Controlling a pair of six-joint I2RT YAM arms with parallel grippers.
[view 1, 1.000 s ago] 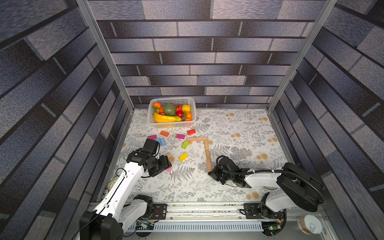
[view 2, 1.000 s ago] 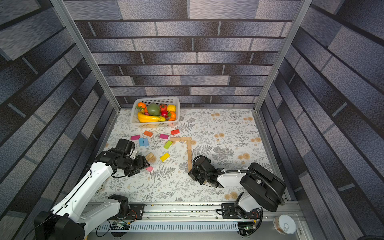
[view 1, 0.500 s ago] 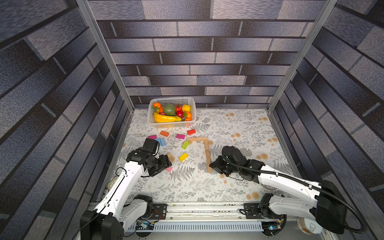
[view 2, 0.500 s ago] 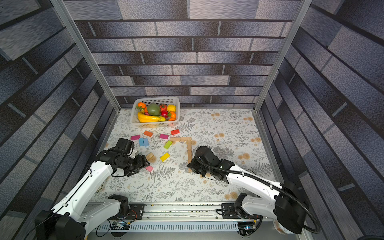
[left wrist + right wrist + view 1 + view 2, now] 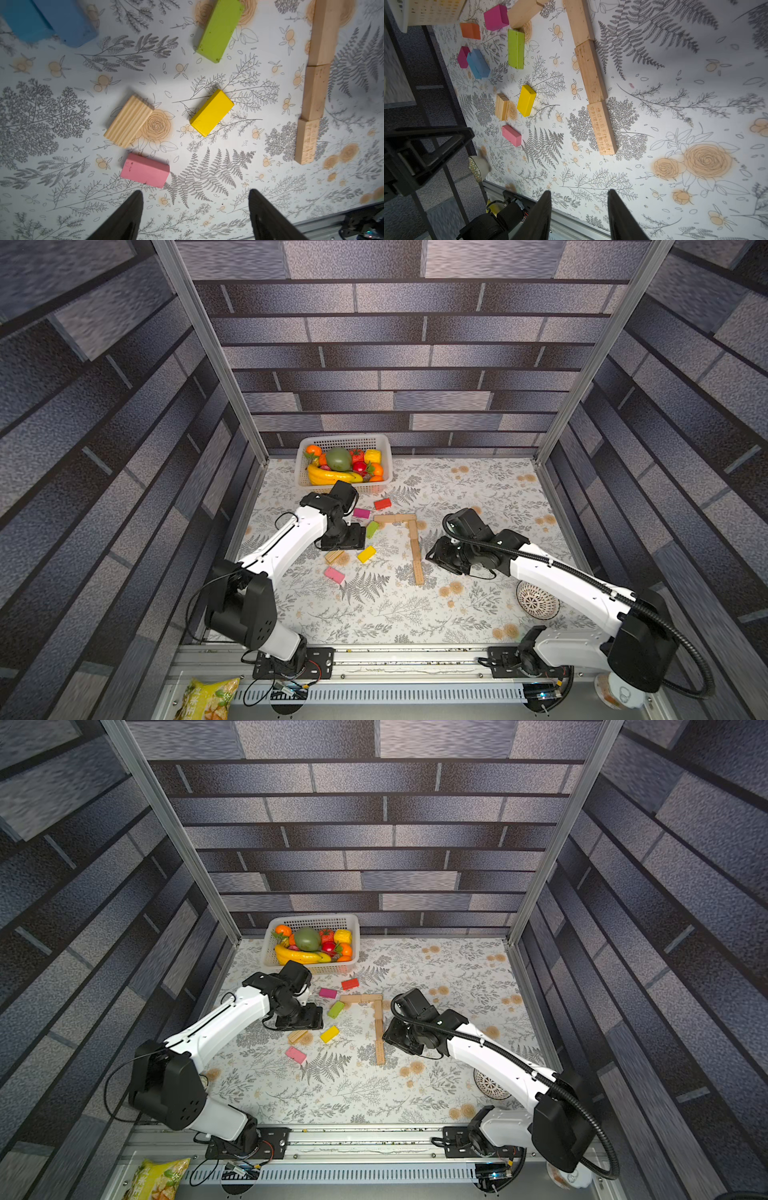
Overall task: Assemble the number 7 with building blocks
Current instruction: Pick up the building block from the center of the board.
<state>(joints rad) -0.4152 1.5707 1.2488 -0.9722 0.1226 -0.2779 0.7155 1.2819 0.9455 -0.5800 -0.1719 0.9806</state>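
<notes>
The yellow block (image 5: pixel 366 555) (image 5: pixel 212 112) is below my left gripper, toward the stem. I need to lower the open fingers of my left gripper there next and turn them so they go around the block's slanted long sides.
The number 7 lies flat in tan building blocks: a short bar (image 5: pixel 395 517) joined to a longer stem (image 5: pixel 415 551). Loose blocks lie to its left: green (image 5: pixel 372 529), yellow (image 5: pixel 366 554), striped tan (image 5: pixel 333 556), pink (image 5: pixel 334 575), magenta (image 5: pixel 361 513) and red (image 5: pixel 382 503). My left gripper (image 5: pixel 345 545) hangs above the striped tan block (image 5: pixel 128 121); in its wrist view the gripper (image 5: pixel 194 193) is open and empty. My right gripper (image 5: pixel 440 558) hovers just right of the stem (image 5: pixel 601 128); that gripper (image 5: pixel 579 192) is open with only the mat between its fingers.
A white basket (image 5: pixel 345 443) of toy fruit stands at the back, close behind the left arm. A white perforated dome (image 5: pixel 536 600) sits on the mat under the right arm. Two blue blocks (image 5: pixel 62 20) lie under the left arm. Brick-patterned walls close in three sides.
The right gripper has opened, and it moved from the stem's near end back along its right side. The left gripper opened wider and moved back and right, away from the pink block.
</notes>
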